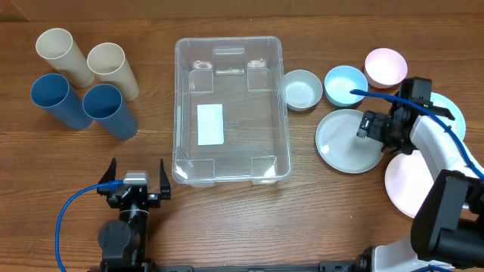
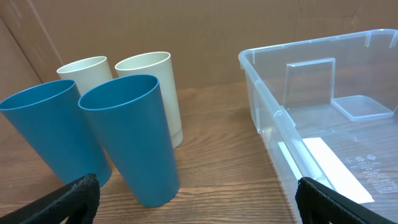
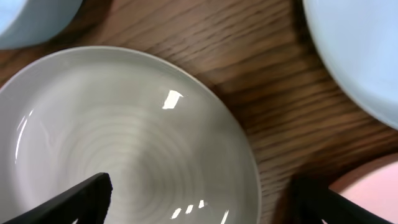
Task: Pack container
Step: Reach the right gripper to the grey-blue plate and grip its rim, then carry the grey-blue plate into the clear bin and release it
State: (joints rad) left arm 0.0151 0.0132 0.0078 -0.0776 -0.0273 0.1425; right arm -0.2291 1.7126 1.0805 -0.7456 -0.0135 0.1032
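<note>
My right gripper will next move down over the rim facing the pink plate [image 3: 257,185], and then it will close there.
The large clear container [image 1: 231,162] stands empty mid-table, a white label on its bottom; its far left corner shows in the left wrist view [image 2: 273,118]. My left gripper [image 1: 137,177] is open and empty at the front left, jaws apart [image 2: 198,199] between the blue cups and the container. My right gripper [image 1: 376,128] is open over the right edge of a pale grey plate [image 1: 344,142], one finger above the plate and one beyond its rim [image 3: 199,202]. The plate [image 3: 124,149] fills the lower left of the right wrist view.
Two blue cups [image 1: 110,110] and two cream cups [image 1: 112,66] stand upright at the left. A grey bowl [image 1: 302,89], a light blue bowl [image 1: 345,85] and a pink bowl [image 1: 386,66] sit right of the container. A light blue plate [image 1: 452,113] and a pink plate [image 1: 404,185] lie at the far right.
</note>
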